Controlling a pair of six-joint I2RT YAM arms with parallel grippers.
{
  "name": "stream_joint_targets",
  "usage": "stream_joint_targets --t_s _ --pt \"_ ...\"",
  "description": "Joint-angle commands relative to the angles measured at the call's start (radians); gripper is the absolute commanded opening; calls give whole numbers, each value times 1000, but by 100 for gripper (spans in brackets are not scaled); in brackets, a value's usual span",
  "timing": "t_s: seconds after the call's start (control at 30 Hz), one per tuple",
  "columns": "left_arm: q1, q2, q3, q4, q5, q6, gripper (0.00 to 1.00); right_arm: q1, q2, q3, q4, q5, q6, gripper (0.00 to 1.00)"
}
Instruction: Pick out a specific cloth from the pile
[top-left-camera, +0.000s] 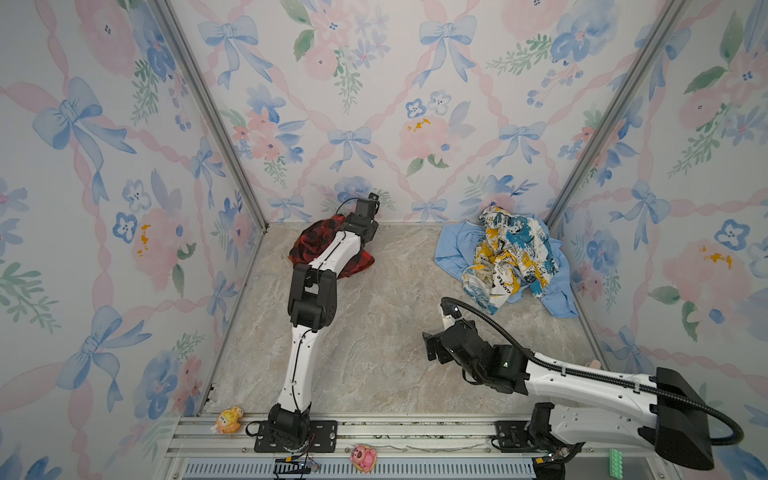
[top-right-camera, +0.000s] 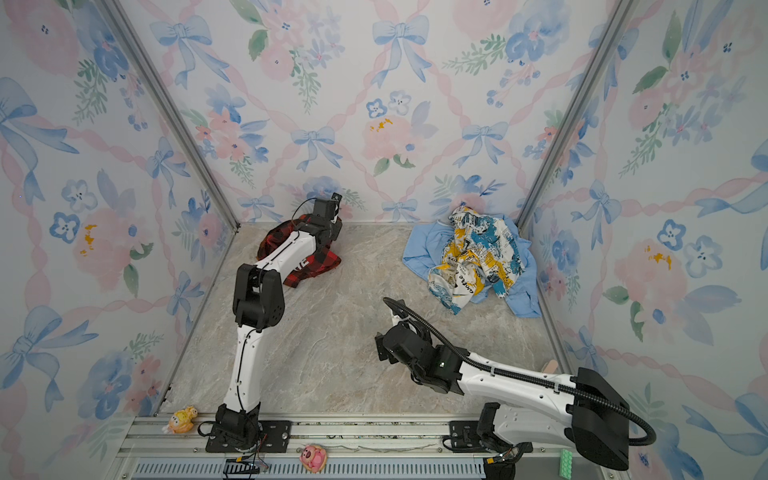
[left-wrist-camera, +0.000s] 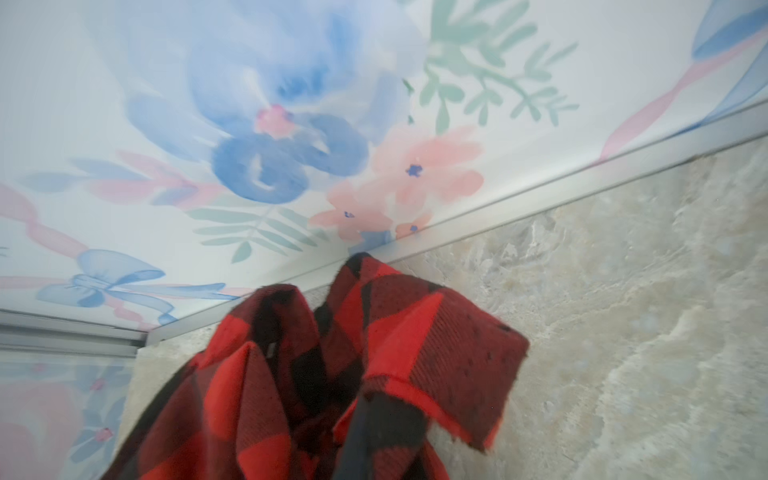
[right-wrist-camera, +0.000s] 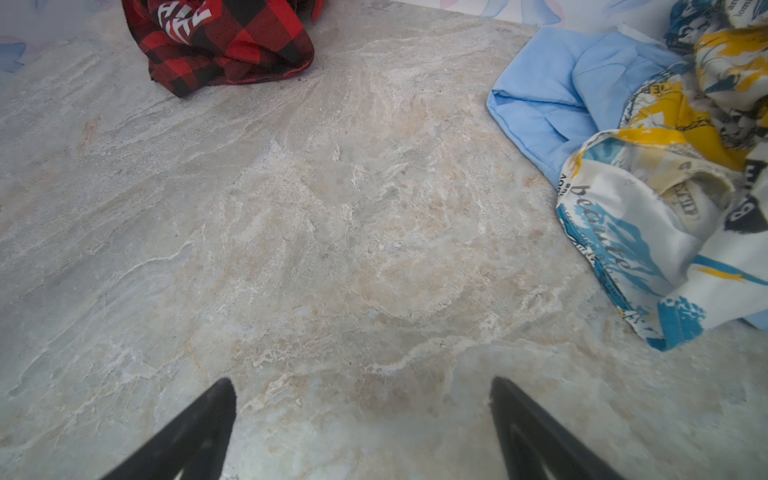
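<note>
The cloth is lying apart from the pile, so my left gripper will next pull the cloth's fold back from the rear side onto the cloth's bunched heap and let it go.
The cloth (top-left-camera: 309, 245), red-and-black check, lies bunched at the back left of the marble table, apart from the pile at the back right. White letters show on it in the right wrist view (right-wrist-camera: 183, 20). My left gripper (left-wrist-camera: 365, 399) is shut on a fold of the cloth (left-wrist-camera: 415, 332) close to the back wall, and the fabric hides most of its fingers. The pile is a white cloth with yellow and teal print (top-left-camera: 509, 253) on top of a light blue shirt (top-left-camera: 455, 249). My right gripper (right-wrist-camera: 361, 384) is open over bare table, holding nothing, in front of the pile (top-right-camera: 478, 257).
Flowered walls with aluminium corner posts (top-left-camera: 216, 120) close in the table on three sides. On the front rail sit a yellow toy (top-left-camera: 229, 419), a pink toy (top-left-camera: 363, 457) and a green brick (top-left-camera: 615, 459). The left arm (top-left-camera: 307, 316) stretches over the table's left half.
</note>
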Motion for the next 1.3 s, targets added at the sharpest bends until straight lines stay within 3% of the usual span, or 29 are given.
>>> stream_joint_targets --t_s 0.0,0.3,0.5,0.67,0.87,1.03,1.17,1.27 --pt "17 -153 -91 13 -41 -27 0 28 19 32 33 -1 19 97" --pt "128 -530 -647 120 -9 -221 0 73 66 57 72 -4 10 97" --pt "184 -524 -908 221 93 -293 0 97 106 83 75 -11 9 97" --pt "202 -397 -877 209 114 -330 0 132 121 114 41 19 11 97" --pt "218 -190 -627 51 107 -335 0 141 128 131 13 30 27 97" --pt "254 -144 -533 36 175 -352 0 148 123 146 -11 56 29 97" --pt "254 -232 -553 36 205 -339 16 146 110 148 -22 78 22 97" --pt "255 -348 -588 46 224 -330 47 129 84 140 -12 87 -3 97"
